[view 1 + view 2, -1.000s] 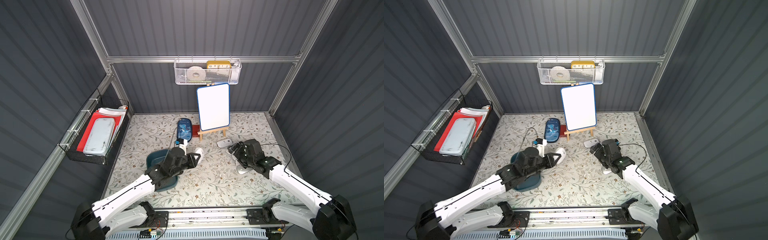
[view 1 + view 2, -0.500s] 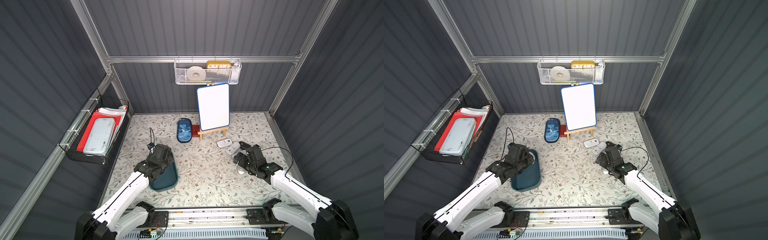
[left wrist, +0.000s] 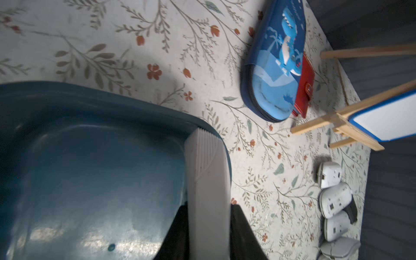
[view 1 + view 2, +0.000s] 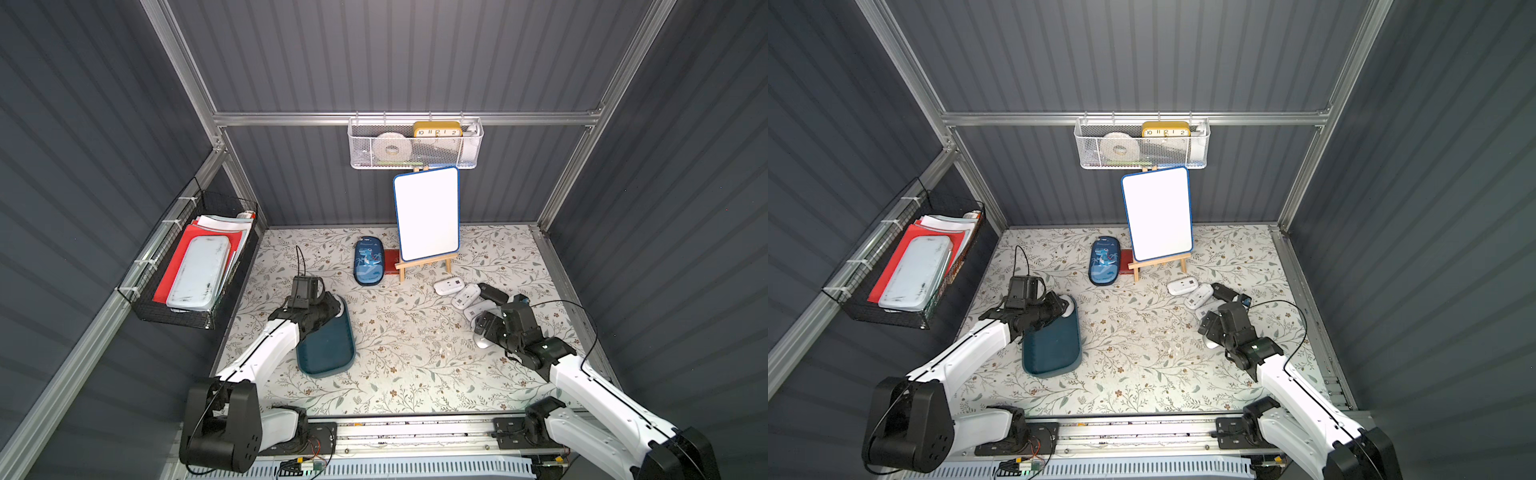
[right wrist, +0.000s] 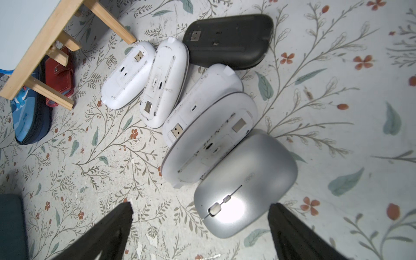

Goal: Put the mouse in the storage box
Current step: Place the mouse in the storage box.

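Observation:
The bottom of the storage box is empty at its far end. My left gripper should go down there and let go of the white mouse (image 4: 343, 309).
The dark teal storage box (image 4: 328, 349) (image 4: 1054, 349) (image 3: 90, 168) lies front left on the floral mat. My left gripper (image 4: 332, 309) (image 4: 1061, 309) (image 3: 208, 207) is shut on a white mouse (image 4: 343, 309) (image 3: 206, 162), held edge-on over the box's far end. On the right, several more mice lie in a row, most upside down. My right gripper (image 4: 484, 332) (image 5: 201, 209) hangs open over the nearest one, a silver mouse (image 5: 245, 184) (image 4: 482, 343) lying right side up. That mouse sits off-centre between the fingers, untouched.
White mice (image 4: 449, 286) and a black one (image 4: 492, 293) lie beyond the silver mouse. A dinosaur pencil case (image 4: 368, 262), red wallet (image 4: 390, 262) and whiteboard on an easel (image 4: 426, 216) stand behind. A white mesh basket (image 4: 415, 145) and a black wire rack (image 4: 195, 270) hang on the walls.
My left arm has swung back from mid-mat to the box's far end, carrying the white mouse. My right gripper has drawn back along the row of mice to the silver one.

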{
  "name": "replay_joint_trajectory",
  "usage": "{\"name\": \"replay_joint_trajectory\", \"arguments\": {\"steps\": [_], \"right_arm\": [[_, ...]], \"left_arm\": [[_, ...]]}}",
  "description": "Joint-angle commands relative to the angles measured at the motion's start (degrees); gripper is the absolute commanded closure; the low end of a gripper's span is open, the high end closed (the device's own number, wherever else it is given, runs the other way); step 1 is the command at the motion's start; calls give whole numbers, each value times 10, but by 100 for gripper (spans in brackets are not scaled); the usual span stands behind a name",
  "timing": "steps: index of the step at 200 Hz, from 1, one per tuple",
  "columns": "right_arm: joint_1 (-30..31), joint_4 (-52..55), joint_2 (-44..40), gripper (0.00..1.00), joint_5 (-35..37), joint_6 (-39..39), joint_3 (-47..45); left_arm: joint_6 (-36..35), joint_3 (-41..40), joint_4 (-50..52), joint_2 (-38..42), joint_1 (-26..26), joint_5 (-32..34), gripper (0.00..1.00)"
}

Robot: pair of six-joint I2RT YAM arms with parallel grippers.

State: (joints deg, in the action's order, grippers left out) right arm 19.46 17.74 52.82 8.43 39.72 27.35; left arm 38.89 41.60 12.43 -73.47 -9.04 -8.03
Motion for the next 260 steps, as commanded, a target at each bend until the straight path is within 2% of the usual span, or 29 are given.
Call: {"name": "replay_joint_trajectory", "arguments": {"steps": [1,32,51,77,122,196,218,227,247,260], "right_arm": [[-4,-5,6,2,3,-10,-5],[-7,-8,12,2,0,-7,-7],[-7,-10,11,2,0,-8,-9],[-9,-13,12,2,-2,-7,-11],[-10,-15,14,2,-4,-7,-11],[-13,-19,16,2,-6,-6,-13],[-14,-20,19,2,-8,-7,-12],[-14,-20,20,2,-9,-7,-12],[-14,-19,19,2,-11,-6,-12],[-14,-17,17,2,-11,-6,-12]], "left_arm": [[-52,-4,-57,-16,19,-89,100],[-87,-11,-110,-25,18,-191,100],[-106,-3,-109,-36,18,-226,100],[-103,5,-99,-46,19,-220,100],[-80,28,-41,-65,23,-119,100],[-93,39,-57,-125,33,-129,100],[-98,43,-59,-136,39,-137,86],[-101,47,-57,-142,41,-138,73],[-103,58,-45,-151,44,-129,36],[-100,63,-37,-149,44,-115,24]]}}
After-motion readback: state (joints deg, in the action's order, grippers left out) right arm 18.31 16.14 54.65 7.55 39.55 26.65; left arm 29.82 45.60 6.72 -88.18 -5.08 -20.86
